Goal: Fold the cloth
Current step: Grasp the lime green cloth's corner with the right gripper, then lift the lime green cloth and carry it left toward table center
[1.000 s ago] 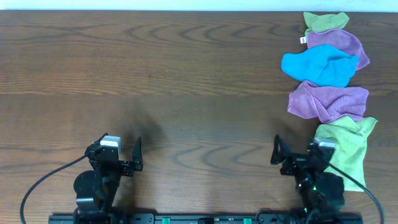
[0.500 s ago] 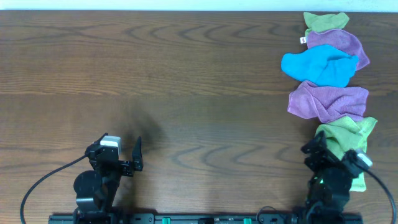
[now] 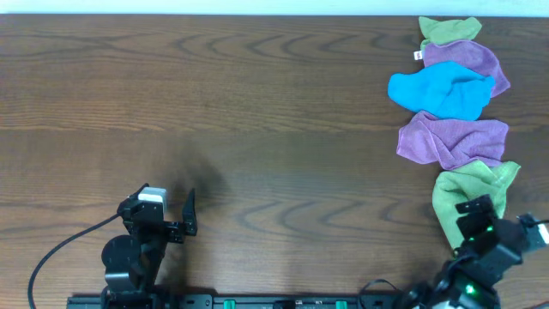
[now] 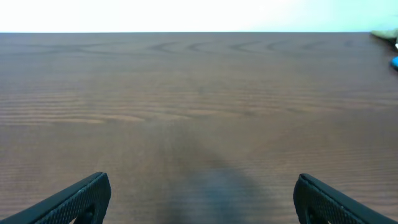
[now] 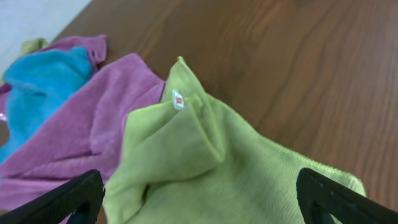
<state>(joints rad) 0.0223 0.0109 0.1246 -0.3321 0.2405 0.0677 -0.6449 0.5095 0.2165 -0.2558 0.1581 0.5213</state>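
The green cloth's raised fold by the white tag (image 3: 490, 175) (image 5: 194, 117) is farther outward and lower than the right gripper, so the right gripper should reach outward and down next to pinch it.
A crumpled green cloth (image 3: 467, 190) lies at the right edge of the table, nearest of a row of cloths. In the right wrist view the green cloth (image 5: 211, 168) fills the space between my fingers. My right gripper (image 5: 199, 199) is open, just above and over the cloth; from overhead my right gripper (image 3: 485, 225) sits on the cloth's near part. My left gripper (image 4: 199, 196) is open and empty over bare wood, at the front left in the overhead view (image 3: 176, 219).
Behind the green cloth lie a purple cloth (image 3: 453, 139), a blue cloth (image 3: 442, 90), another purple cloth (image 3: 467, 58) and a second green one (image 3: 449, 30) at the back right. The wooden table (image 3: 240, 112) stretches left.
My right arm swung to the right, from the table's front over onto the near green cloth. The left arm has not moved.
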